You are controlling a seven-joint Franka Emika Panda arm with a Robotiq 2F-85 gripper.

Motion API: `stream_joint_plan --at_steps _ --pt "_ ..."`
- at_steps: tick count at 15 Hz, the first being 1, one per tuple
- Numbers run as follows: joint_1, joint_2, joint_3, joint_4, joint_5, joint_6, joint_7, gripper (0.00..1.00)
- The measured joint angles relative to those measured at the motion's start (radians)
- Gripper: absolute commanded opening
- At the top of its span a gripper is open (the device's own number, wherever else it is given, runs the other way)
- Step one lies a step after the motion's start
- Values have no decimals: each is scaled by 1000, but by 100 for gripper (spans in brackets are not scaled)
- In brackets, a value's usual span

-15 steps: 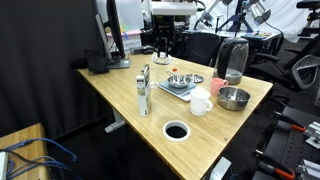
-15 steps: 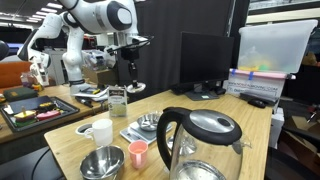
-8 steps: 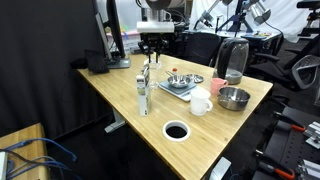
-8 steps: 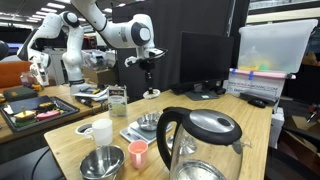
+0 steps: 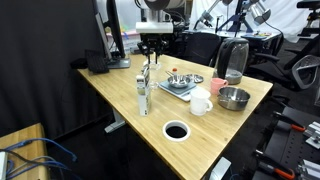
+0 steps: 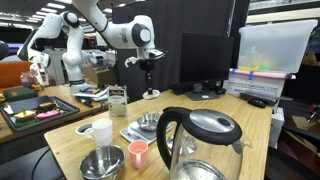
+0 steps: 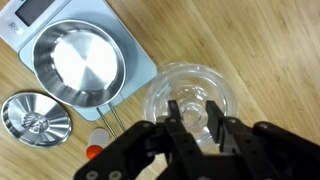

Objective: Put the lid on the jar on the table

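Observation:
The lid is hanging above the table, and the jar stands uncovered. My gripper will go down next with a small shift toward the jar, onto the jar's opening [image 5: 154, 75].
The lid [image 7: 168, 86] is a small clear round cap with a centre knob. My gripper [image 7: 195, 112] is shut on that knob and holds the lid above the light-wood table [image 5: 115, 100]. In both exterior views the gripper [image 5: 151, 56] [image 6: 149, 84] hangs over the far side of the table, and the lid [image 6: 150, 93] shows at its fingertips. The jar [image 5: 144, 92] [image 6: 117, 100] stands upright and uncovered on the table, a little nearer the table's middle than the gripper. The jar is hidden in the wrist view.
A scale with a small steel bowl [image 5: 180, 80] [image 7: 78, 62] sits beside the jar. A white cup [image 5: 200, 102], a larger metal bowl [image 5: 233, 97] and a clear kettle [image 5: 233, 60] stand to the right of it in the first exterior view. A white ring with a dark centre [image 5: 176, 130] lies near the front edge. A monitor [image 5: 118, 35] stands at the back.
From a second ago to half a second ago the gripper came lower with the lid and moved sideways toward the jar. Since then nothing has visibly moved.

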Motion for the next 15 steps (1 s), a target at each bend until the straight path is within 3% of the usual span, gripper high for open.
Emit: stream_joint_plan --at_steps 15 --pt "-1 104 -50 139 59 -42 60 8"
